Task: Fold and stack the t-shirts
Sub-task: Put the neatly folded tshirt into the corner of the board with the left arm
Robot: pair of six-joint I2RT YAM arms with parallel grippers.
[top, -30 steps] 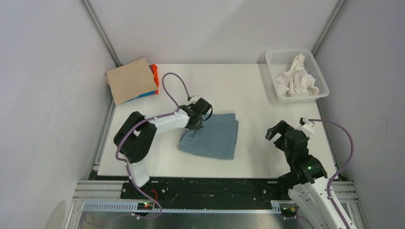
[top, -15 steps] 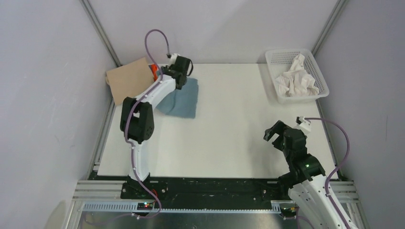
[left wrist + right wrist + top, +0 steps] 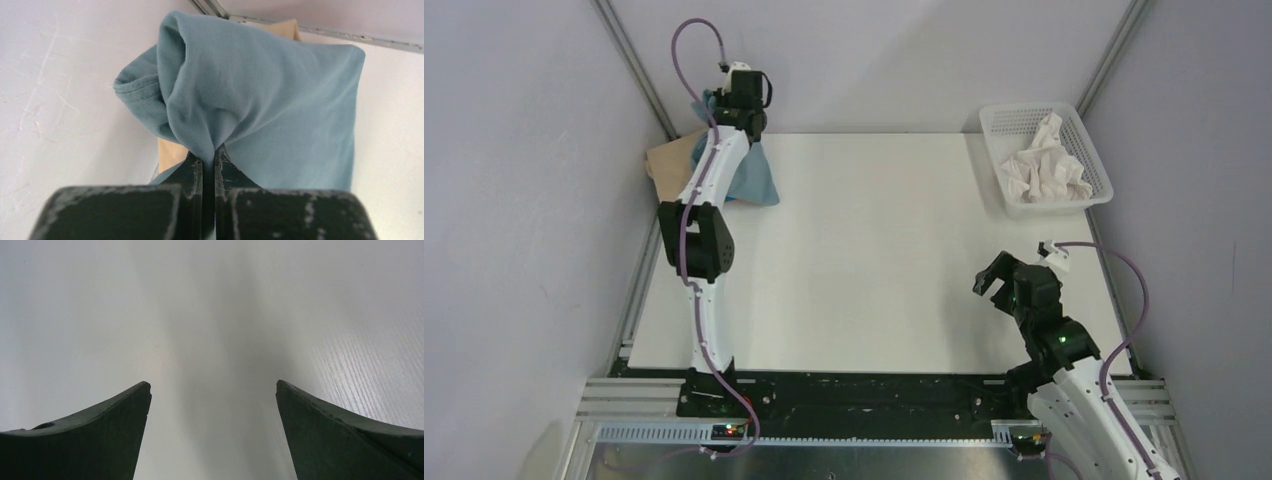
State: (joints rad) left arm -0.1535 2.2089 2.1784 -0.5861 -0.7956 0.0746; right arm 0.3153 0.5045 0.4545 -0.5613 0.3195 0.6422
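Note:
I will next move my left gripper to the left in the top view, lower the blue-grey t-shirt's fold onto the tan t-shirt and let go.
My left gripper is shut on a bunched fold of the slate blue-grey t-shirt. In the top view the left gripper is stretched to the far left corner, and the blue-grey t-shirt hangs from it down over the folded tan t-shirt. A strip of the tan t-shirt shows under the held cloth. My right gripper hovers over the near right part of the table, open. In its wrist view the right gripper has only bare table between its fingers.
A white mesh basket with crumpled white cloth stands at the far right corner. Enclosure walls and a metal frame post stand close behind the left gripper. The white table spreads between the two arms.
My left arm has carried the blue-grey t-shirt from the table's middle up to the far left corner, over the tan t-shirt. The right arm has barely shifted.

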